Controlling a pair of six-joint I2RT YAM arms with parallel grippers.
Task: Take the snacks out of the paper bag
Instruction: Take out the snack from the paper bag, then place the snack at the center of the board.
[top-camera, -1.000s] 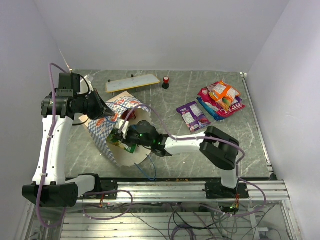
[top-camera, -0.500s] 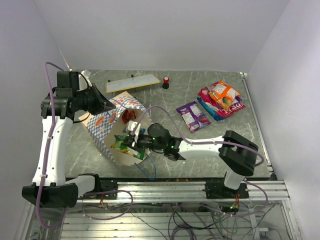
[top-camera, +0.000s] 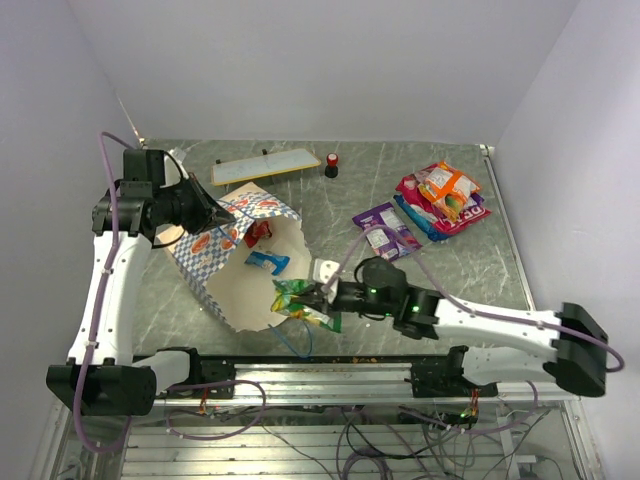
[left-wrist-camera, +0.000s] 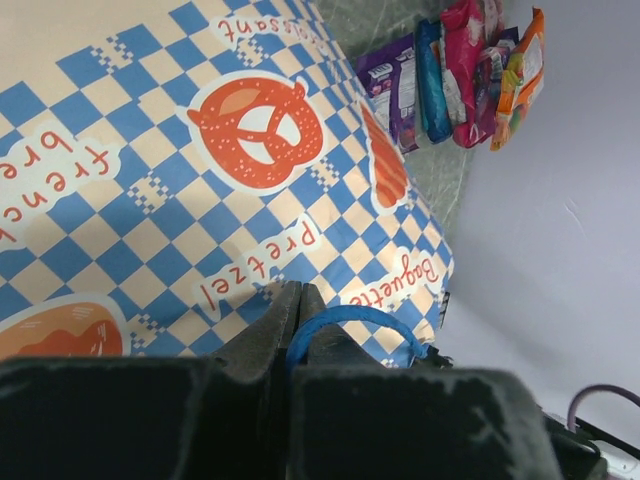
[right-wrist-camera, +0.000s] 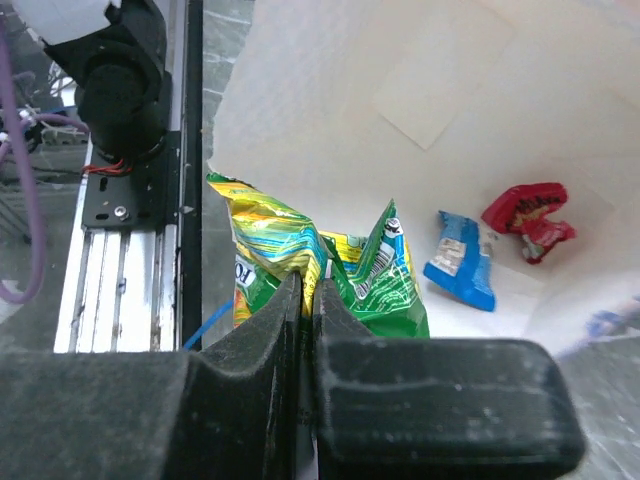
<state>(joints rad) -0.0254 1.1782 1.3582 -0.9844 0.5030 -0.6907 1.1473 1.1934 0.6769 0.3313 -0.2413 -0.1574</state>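
The green packet in the robot's right gripper should swing outward, away from the bag, and come down onto the purple packet (top-camera: 386, 229), since other packets lie on the open table.
The blue-and-white checkered paper bag (top-camera: 212, 250) lies on its side, its mouth facing front right. My left gripper (top-camera: 205, 213) is shut on its blue cord handle (left-wrist-camera: 345, 318) and holds the upper edge up. My right gripper (top-camera: 318, 299) is shut on a green packet (top-camera: 300, 303) at the bag's mouth; it also shows in the right wrist view (right-wrist-camera: 375, 280). A small blue packet (top-camera: 268, 263) and a small red wrapper (top-camera: 259, 231) lie inside on the cream lining. A purple packet (top-camera: 386, 229) and a pile of magenta, orange and blue packets (top-camera: 445, 197) lie on the table at right.
A flat white yellow-edged board (top-camera: 265, 165) and a small red-and-black knob (top-camera: 331, 164) lie at the back. A loose blue cord handle (top-camera: 297, 342) hangs by the front rail (top-camera: 330, 375). White walls close in at the back, left and right.
My right arm has drawn back to the right, pulling the green packet from deep inside the bag out to its mouth. The blue and red packets inside are uncovered. The left gripper holds still.
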